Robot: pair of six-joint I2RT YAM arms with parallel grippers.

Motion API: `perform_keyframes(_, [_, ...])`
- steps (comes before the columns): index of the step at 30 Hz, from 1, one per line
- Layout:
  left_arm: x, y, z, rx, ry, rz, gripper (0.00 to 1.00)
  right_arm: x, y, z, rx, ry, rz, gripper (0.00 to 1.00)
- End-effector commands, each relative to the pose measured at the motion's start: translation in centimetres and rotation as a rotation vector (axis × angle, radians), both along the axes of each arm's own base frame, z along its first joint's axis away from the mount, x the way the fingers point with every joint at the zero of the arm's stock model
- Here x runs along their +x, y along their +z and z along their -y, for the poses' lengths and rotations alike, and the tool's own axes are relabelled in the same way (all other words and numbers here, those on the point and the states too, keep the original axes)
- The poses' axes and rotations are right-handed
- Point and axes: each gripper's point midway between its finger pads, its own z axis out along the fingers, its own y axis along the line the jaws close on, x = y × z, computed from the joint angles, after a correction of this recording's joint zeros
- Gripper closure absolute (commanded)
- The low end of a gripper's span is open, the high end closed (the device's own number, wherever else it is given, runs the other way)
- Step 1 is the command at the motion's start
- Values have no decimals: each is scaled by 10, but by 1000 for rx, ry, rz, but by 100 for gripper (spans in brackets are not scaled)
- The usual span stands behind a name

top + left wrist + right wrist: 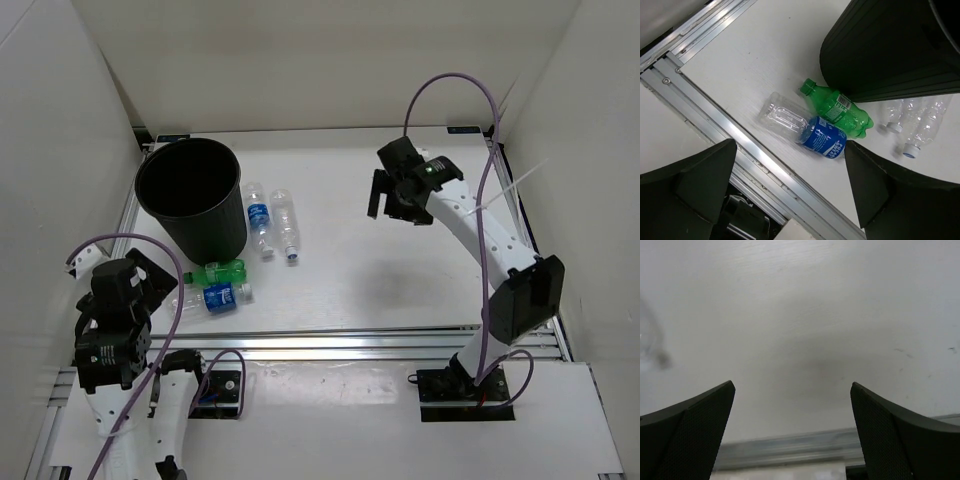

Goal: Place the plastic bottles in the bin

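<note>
I should shift my right gripper to the left in the top view and down onto the unlabelled clear bottle's middle (284, 220), since only bare table lies between them.
The black ribbed bin (150, 190) stands at the back left of the table and shows in the left wrist view (890, 55). A green bottle (215, 272) and a clear bottle with a blue label (212, 297) lie side by side in front of it. Two more clear bottles (259, 218) (288, 225) lie to its right. In the left wrist view the green bottle (837, 107) touches the blue-labelled one (807, 129). My left gripper (158, 272) (790, 150) is open and empty, above and just near of these two. My right gripper (385, 200) (792, 385) is open and empty over bare table at the right.
An aluminium rail (400, 340) (715, 115) runs along the table's near edge. White walls enclose the table at the back and on both sides. Purple cables (480, 110) loop from both arms.
</note>
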Motion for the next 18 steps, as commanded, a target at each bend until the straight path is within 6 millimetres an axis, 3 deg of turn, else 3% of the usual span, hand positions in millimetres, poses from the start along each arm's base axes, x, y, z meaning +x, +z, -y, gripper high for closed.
perform_keyframes(1, [8,9,3,18,-47,35,0,21,26,-69,267,322,2,0])
perform_keyframes(2, [8,10,3,23,-53,12,0,20,1,-78,271,316,-124,0])
perform_keyframes(6, [16,23,9,39,-130,10,0,36,-9,-128,417,481,-165,0])
perform_keyframes(7, [17,23,11,33,-139,11,0,45,-4,-142,471,521,-113,0])
perform_keyframes(8, [21,26,13,28,-151,32,0,50,-13,-149,493,511,-125,0])
perform_keyframes(10, [23,28,15,10,-149,52,0,67,-10,-156,561,502,-110,0])
perform_keyframes(11, [24,28,17,-3,-151,57,0,74,-28,-166,588,502,-151,0])
perform_keyframes(13, [27,27,21,-24,-162,65,0,92,-37,-181,643,515,-175,0])
perform_keyframes(18, [25,15,24,-74,-133,52,0,104,-62,-205,729,559,-221,0])
